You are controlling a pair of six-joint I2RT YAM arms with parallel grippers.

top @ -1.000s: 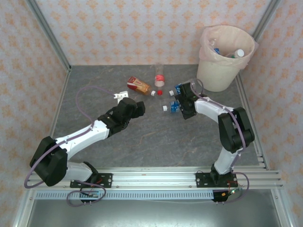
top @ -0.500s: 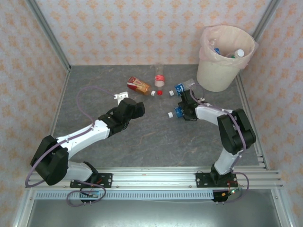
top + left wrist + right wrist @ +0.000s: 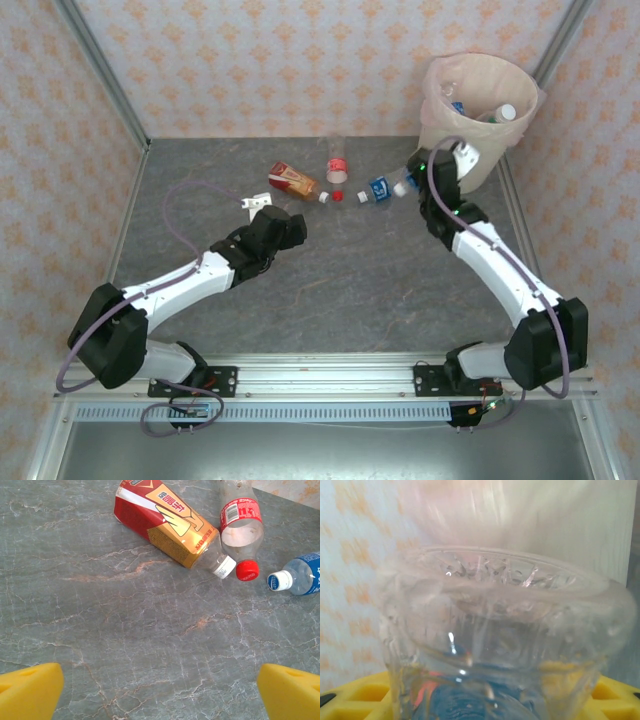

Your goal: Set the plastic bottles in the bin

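My right gripper moves up and outward over the bin's opening point(image 3: 484, 92), which lies outward of it, and releases the bottle next, since the bin's side stands ahead.
My right gripper point(image 3: 433, 166) is raised beside the bin point(image 3: 445, 150), a cream-white bucket lined with a pink bag. In the right wrist view it point(image 3: 485, 692) is shut on a clear plastic bottle point(image 3: 495, 630) with a blue label, whose base faces the camera between the yellow pads point(image 3: 615, 695). Three bottles lie on the table: one with a red-and-gold label point(image 3: 293, 181) point(image 3: 170, 525), one clear with a red label and red cap point(image 3: 336, 160) point(image 3: 241, 522), one with a blue label and white cap point(image 3: 380, 188) point(image 3: 300, 575). My left gripper point(image 3: 290, 228) point(image 3: 160, 687) stands open just short of them.
Several bottles lie inside the bin point(image 3: 490, 112). Patterned walls and metal posts close the grey marbled table point(image 3: 340, 290) on three sides.
My right gripper closed on the nearer blue-label bottle and rose with it, swinging back and right to the bin's side. The left arm has hardly moved.
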